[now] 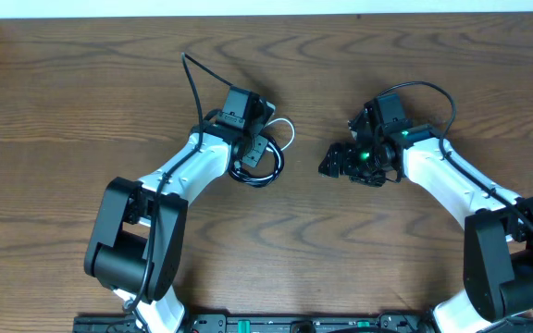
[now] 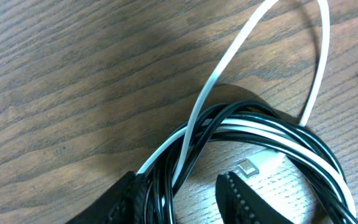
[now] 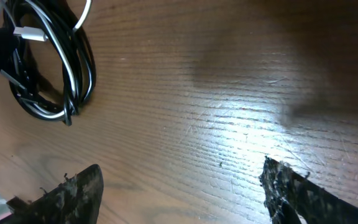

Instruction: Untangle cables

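The parts of the black cable come between the closing fingers of my left gripper next, as it goes down over the coil [image 1: 259, 171]. The coil already lies below the gap between them.
The black cable [image 2: 278, 121] and the white cable [image 2: 229, 56] lie coiled together on the wooden table, and a white loop sticks out of the coil. From overhead the coil [image 1: 259, 171] sits left of centre under my left gripper [image 1: 254, 148]. In the left wrist view my left gripper [image 2: 182, 193] stands open above the coil's strands. The strands lie below the gap between the fingers, nearer to one finger [image 2: 126, 199] than to the other finger [image 2: 238, 199]. A small white plug [image 2: 248, 167] lies inside the coil. My right gripper [image 3: 182, 186] is open over bare wood, right of the coil [image 3: 48, 68].
The thick black cable [image 1: 192, 83] of the left arm runs toward the table's back. The right arm's own cable [image 1: 433, 92] loops above its wrist. Wooden tabletop [image 1: 81, 111] stretches all around, and its front edge holds a black rail [image 1: 248, 324].
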`<state>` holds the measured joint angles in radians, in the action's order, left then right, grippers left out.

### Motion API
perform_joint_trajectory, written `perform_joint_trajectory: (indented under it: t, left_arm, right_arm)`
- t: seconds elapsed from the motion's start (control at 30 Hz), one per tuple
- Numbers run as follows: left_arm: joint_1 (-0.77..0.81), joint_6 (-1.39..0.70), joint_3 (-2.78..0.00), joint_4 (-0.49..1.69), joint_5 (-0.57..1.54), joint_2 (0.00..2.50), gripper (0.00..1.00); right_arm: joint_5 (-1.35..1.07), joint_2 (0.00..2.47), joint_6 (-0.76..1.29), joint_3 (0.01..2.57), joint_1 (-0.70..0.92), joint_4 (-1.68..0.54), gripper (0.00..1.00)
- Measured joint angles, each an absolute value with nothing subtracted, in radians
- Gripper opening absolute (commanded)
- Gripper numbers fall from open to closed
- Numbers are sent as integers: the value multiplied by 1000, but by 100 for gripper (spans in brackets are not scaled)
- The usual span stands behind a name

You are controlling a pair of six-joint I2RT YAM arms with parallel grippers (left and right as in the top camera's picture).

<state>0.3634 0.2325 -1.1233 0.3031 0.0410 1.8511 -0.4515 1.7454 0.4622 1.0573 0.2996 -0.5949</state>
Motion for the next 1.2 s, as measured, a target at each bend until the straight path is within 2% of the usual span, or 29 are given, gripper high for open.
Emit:
perform_joint_trajectory:
  t: [0.33, 0.53, 0.77, 0.8, 0.83, 1.07, 1.2]
  left_arm:
    - [334, 233, -1124, 302, -17, 1881, 44]
    - [334, 233, -1124, 302, 26, 1898, 43]
    - [334, 233, -1126, 352, 84, 1915, 29]
    - [334, 233, -1126, 357, 94, 1915, 24]
    - [334, 232, -1127, 359, 107, 1915, 8]
    - [334, 218, -1131, 366, 128, 1912, 7]
    - [335, 104, -1130, 397, 143, 1804, 7]
  right_arm:
    - [-445, 1745, 462, 1057, 300, -599, 79]
    - [-444, 1745, 462, 1057, 300, -599, 80]
    - [-442, 1745, 461, 1057, 300, -599, 80]
    - [-439, 1745, 460, 1057, 300, -599, 80]
    - [-436, 1745, 458, 1057, 300, -599, 80]
    - [-437, 1745, 450, 1056, 300, -562, 78]
    - [-514, 1701, 406, 1053, 300, -443, 82]
